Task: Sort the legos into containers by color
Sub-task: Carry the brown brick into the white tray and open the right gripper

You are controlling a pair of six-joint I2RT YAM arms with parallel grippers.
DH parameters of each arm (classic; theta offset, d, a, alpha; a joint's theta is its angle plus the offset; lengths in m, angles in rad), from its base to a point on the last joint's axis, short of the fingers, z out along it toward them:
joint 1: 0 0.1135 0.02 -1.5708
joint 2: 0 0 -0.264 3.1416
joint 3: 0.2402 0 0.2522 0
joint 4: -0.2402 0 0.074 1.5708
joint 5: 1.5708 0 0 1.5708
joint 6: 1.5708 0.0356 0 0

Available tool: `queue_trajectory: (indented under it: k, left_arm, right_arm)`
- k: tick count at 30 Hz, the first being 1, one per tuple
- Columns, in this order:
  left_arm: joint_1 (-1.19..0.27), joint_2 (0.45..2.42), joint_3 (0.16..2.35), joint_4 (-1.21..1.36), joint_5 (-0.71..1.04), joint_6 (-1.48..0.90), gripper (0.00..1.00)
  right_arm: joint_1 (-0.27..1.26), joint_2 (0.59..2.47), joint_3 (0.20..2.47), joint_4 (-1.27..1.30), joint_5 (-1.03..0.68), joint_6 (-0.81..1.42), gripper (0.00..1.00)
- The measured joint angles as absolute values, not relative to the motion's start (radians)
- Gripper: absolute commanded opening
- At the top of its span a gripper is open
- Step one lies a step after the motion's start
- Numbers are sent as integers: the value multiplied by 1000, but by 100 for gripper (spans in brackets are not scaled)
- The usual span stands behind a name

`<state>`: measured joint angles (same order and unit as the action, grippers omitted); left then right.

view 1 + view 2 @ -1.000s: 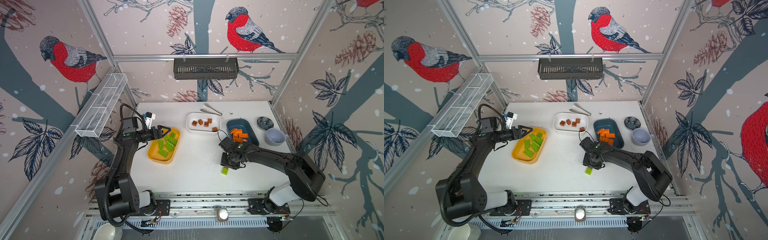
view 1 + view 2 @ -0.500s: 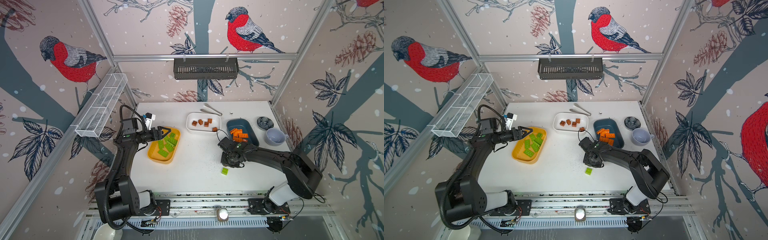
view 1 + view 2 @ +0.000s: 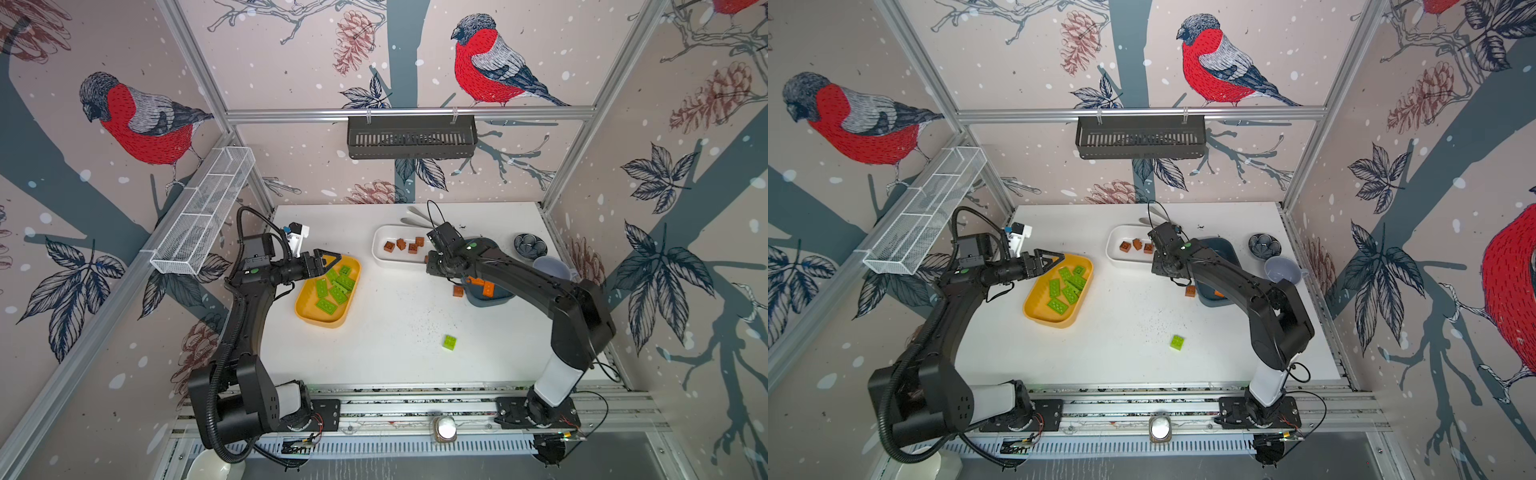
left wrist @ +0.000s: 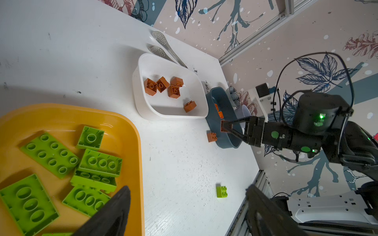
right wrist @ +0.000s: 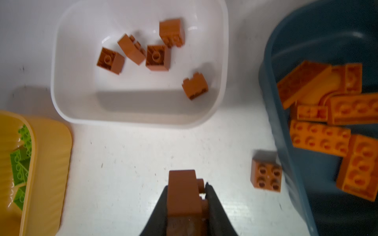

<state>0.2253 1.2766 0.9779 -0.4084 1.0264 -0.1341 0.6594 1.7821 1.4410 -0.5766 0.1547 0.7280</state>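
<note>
I will next move my right gripper outward over the white tub's end (image 3: 424, 249) by the blue tub (image 3: 490, 301) and release the brown cube there, because matching brown cubes are inside.
My right gripper (image 5: 187, 187) is shut on a brown cube (image 5: 182, 192) and holds it above the table between the white tub (image 5: 133, 120) and the teal-blue tub (image 5: 286, 143). The left wrist view shows the held cube (image 4: 226, 126) clear of the table. Another brown cube (image 3: 458, 291) lies on the table against the blue tub (image 3: 490, 301). One green brick (image 3: 449, 342) lies loose near the front. My left gripper (image 3: 332, 261) hangs open and empty over the far end of the yellow tub (image 3: 307, 299), which holds several green plates (image 3: 332, 286). The white tub (image 3: 376, 249) holds several brown cubes, the blue one orange bricks (image 5: 319, 139).
A grey mug (image 3: 550, 268) and a small dark flower dish (image 3: 529, 245) stand at the right edge, to the right of the blue tub. Metal tongs (image 3: 415, 216) lie behind the white tub. A black basket hangs on the back wall and a wire basket on the left wall.
My right gripper has closed on the brown cube, lifted it and carried it back from near the green brick toward the white tub. The left arm has hardly moved.
</note>
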Motion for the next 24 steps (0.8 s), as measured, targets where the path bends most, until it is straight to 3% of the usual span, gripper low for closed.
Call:
queue_trajectory:
  k: [13,20,24]
  left_arm:
    - [225,1244,925,-345,1050,-207,88]
    - [225,1243,916,-342,1050,-210,88]
    - [225,1242,909,-341,1050,-210,88]
  right_arm:
    - [555,2089,1726,-489,205,598,25]
    - [547,2161,1815,-488,193,574,58]
    - [548,2126,1780,-498,187,569,66]
